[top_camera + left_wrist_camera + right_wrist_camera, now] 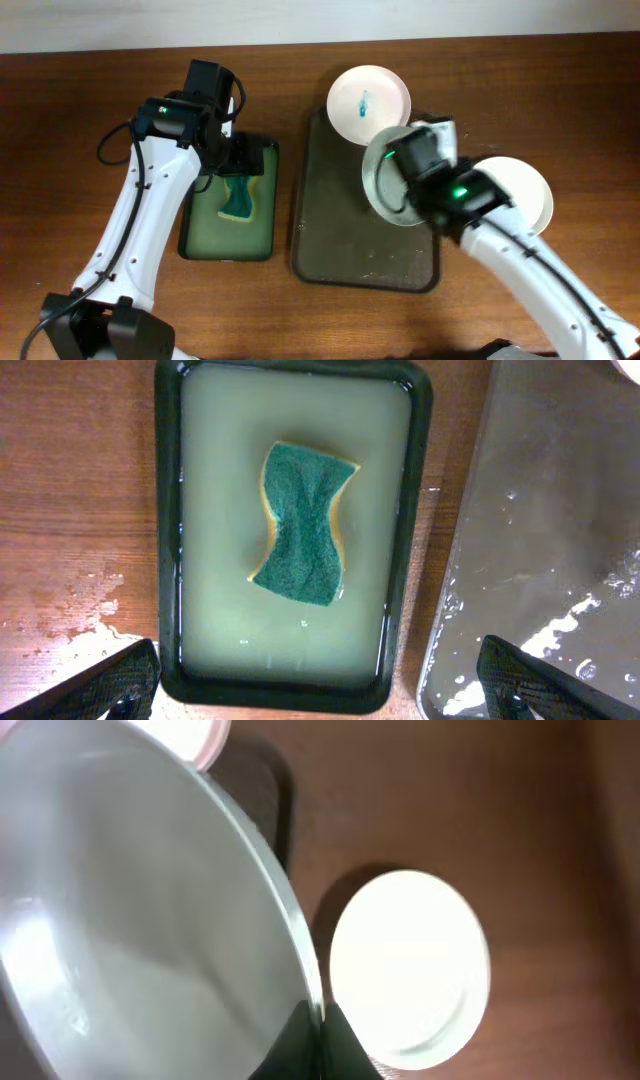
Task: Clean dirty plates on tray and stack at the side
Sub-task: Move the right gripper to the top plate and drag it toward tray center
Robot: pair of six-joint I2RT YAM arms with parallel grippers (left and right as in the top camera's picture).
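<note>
My right gripper should next cross over the set-aside white plate (411, 970) and go down to release on top of it. The plate is below my gripper and to its right in the overhead view.
My right gripper (318, 1020) is shut on the rim of a white plate (385, 180) and holds it tilted over the right side of the dark olive-brown tray (340, 220); the plate fills the left of the right wrist view (130, 910). A second white plate (525, 190) lies on the table right of the tray and also shows in the right wrist view (410, 970). A third plate (369, 103) with a teal smear sits at the tray's far end. My left gripper (320, 685) is open above the small green tray (420, 510), empty.
The small green tray (196, 235) holds yellowish liquid and a green-and-yellow sponge (303, 525), left of the big tray. The big tray's wet floor (540, 540) shows at the right of the left wrist view. Water drops lie on the wooden table (90, 600).
</note>
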